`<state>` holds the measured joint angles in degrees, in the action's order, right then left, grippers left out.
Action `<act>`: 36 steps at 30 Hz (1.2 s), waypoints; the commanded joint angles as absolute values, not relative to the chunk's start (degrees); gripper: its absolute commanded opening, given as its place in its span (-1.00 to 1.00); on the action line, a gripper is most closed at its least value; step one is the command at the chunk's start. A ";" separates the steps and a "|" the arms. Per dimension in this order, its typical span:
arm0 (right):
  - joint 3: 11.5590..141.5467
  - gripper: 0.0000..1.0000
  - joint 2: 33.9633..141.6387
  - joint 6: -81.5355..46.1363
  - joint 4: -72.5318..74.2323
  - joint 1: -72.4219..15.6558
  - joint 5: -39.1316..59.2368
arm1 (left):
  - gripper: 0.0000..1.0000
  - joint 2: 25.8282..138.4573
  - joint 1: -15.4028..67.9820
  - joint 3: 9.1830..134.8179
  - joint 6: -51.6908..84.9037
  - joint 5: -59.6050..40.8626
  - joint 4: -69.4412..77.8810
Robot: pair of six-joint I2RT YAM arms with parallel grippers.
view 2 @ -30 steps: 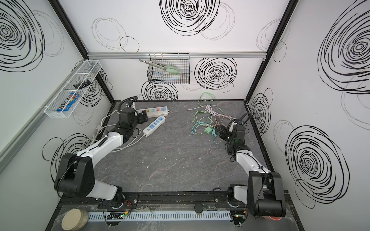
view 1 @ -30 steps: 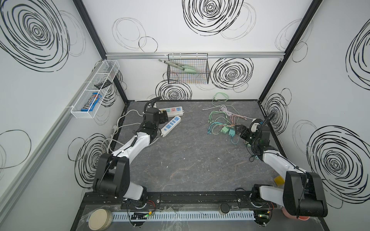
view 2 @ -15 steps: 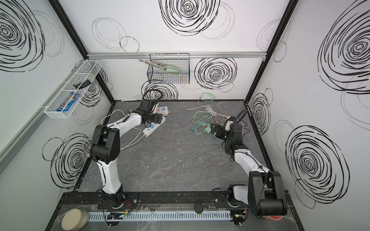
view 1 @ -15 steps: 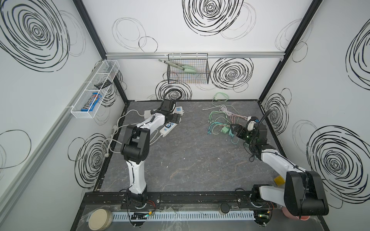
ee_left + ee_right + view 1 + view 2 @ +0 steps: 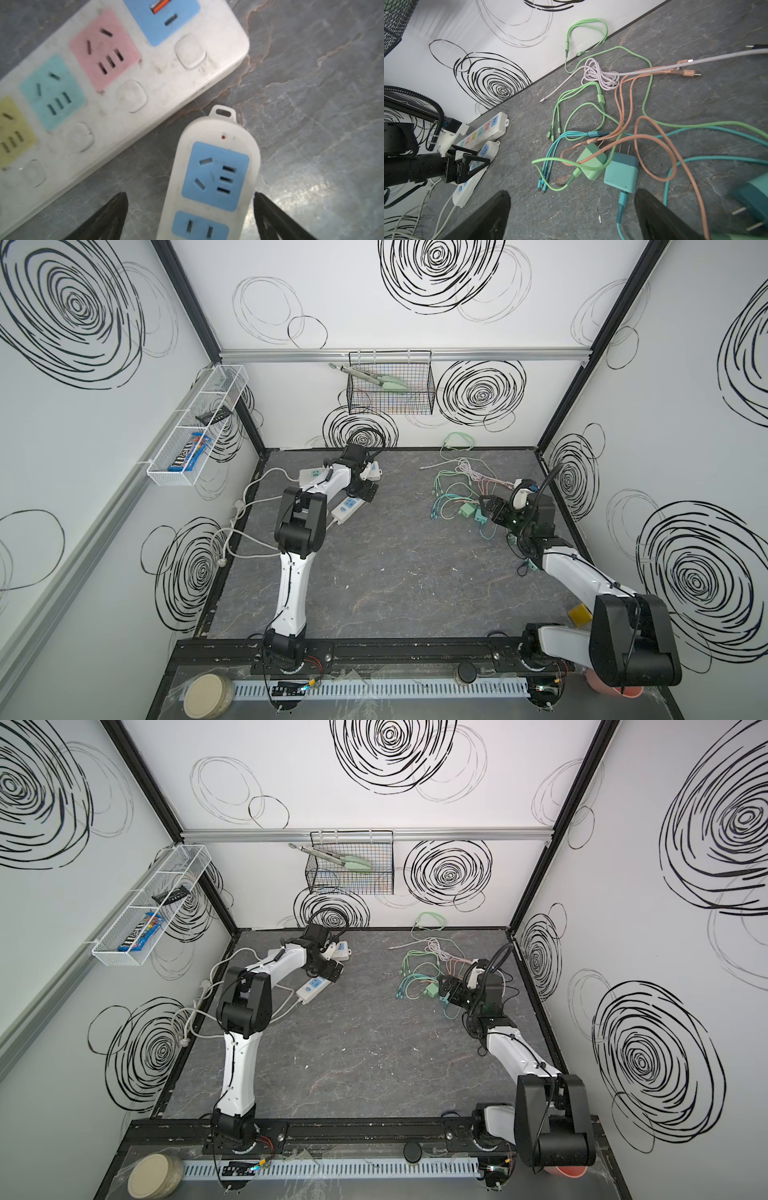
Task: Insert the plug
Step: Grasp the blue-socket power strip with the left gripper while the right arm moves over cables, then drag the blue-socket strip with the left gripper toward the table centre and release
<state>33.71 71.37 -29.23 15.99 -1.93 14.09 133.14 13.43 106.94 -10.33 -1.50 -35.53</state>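
Note:
My left gripper's open fingers already straddle the far end [image 5: 208,200] of the small white power strip, so they need to lower around it and close on its sides next.
A small white power strip [image 5: 214,182] with blue sockets lies at the back left of the grey table [image 5: 395,572]. My left gripper [image 5: 189,194] hovers open over it, one finger on each side and neither touching. In both top views that gripper [image 5: 365,494] [image 5: 332,971] hangs above the strip's far end [image 5: 348,506]. A teal charger plug [image 5: 622,172] and a green charger plug [image 5: 591,164] lie prongs up among cables. My right gripper [image 5: 572,191] stands open and empty just short of the teal plug. In a top view it [image 5: 492,510] is beside both plugs.
A longer strip [image 5: 104,83] with pink, teal, yellow and blue sockets lies beside the small one. Tangled green, teal, orange and lilac cables [image 5: 623,108] spread at the back right. Another teal plug [image 5: 753,205] lies nearby. White cords [image 5: 245,514] trail along the left wall.
My left arm has lowered its elbow and carried the gripper rightwards over the small strip. My right gripper has edged left toward the plugs. Both stayed open.

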 commanded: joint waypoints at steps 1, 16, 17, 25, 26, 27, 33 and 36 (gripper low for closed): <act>35.44 0.95 71.44 -28.48 14.85 -2.02 14.02 | 0.83 135.20 12.44 109.99 -12.86 -5.63 -39.67; 35.42 0.95 69.36 -29.85 14.77 -2.09 15.95 | -0.04 127.39 17.45 96.53 -15.31 -9.88 -30.42; 35.44 0.95 69.28 -30.18 14.84 -2.15 16.29 | -0.06 126.55 18.49 95.23 -16.03 -10.00 -29.75; 35.18 0.95 68.46 -31.40 14.93 -2.11 16.19 | -0.05 120.15 28.74 86.49 -20.37 -11.76 -27.18; 35.16 0.95 68.41 -31.46 14.79 -2.11 15.96 | -0.05 119.69 29.86 86.02 -20.47 -12.35 -27.16; 35.20 0.95 68.45 -31.54 14.59 -2.12 15.90 | -0.05 119.33 30.71 85.69 -20.48 -12.72 -27.15; 35.25 0.95 68.69 -32.57 13.80 -2.16 15.82 | 0.01 116.54 37.88 81.61 -21.01 -12.85 -25.37; 35.33 0.95 68.98 -33.29 13.64 -2.07 15.60 | 0.01 115.54 41.47 79.69 -21.09 -12.93 -24.86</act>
